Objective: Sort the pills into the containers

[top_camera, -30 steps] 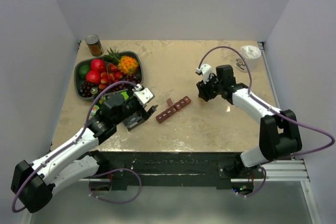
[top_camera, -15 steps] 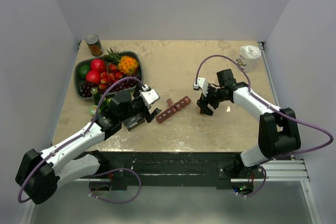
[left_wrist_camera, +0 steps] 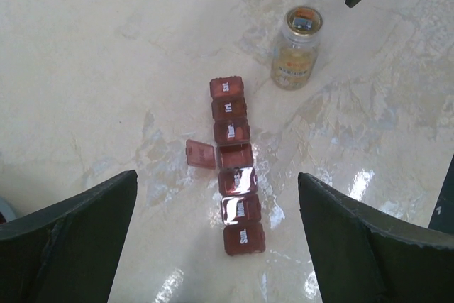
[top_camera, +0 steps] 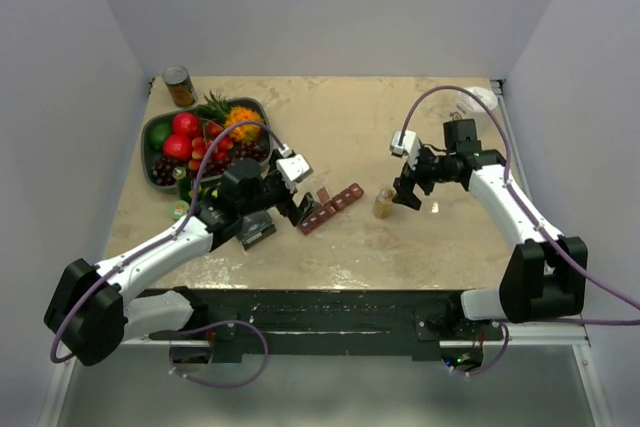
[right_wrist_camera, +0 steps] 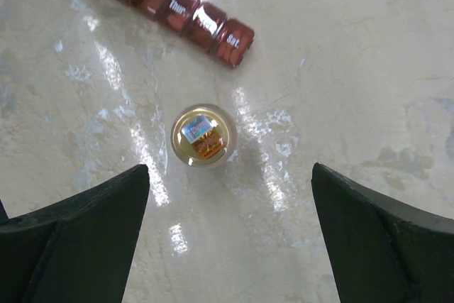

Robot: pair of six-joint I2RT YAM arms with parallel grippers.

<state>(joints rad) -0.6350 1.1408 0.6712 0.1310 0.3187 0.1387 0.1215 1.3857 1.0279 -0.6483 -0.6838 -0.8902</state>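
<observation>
I should next move my left gripper across the strip toward the bottle and then go down to the upright lid end (top_camera: 387, 193) (left_wrist_camera: 303, 21), because the pills are capped inside.
The pills show as a yellowish mass inside a small clear bottle (top_camera: 384, 204) (left_wrist_camera: 296, 47) (right_wrist_camera: 203, 135) that stands upright on the table, just right of the containers. The containers are a dark red strip of day-labelled compartments (top_camera: 330, 209) (left_wrist_camera: 234, 175) (right_wrist_camera: 177, 6); one middle lid (left_wrist_camera: 200, 154) is flipped open. My right gripper (top_camera: 410, 195) (right_wrist_camera: 230, 168) hangs open over the bottle without touching it. My left gripper (top_camera: 296, 209) (left_wrist_camera: 218, 179) is open above the strip's near end, with nothing between its fingers.
A dark bowl of fruit (top_camera: 156, 132) sits at the back left with a brown-labelled tin can (top_camera: 179, 86) behind it. A white cup (top_camera: 477, 107) stands in the back right corner. A small dark object (top_camera: 256, 231) lies under the left arm.
The right gripper opened and let go of the bottle, which now stands on the table beside the strip. The left gripper moved right, toward the strip.
</observation>
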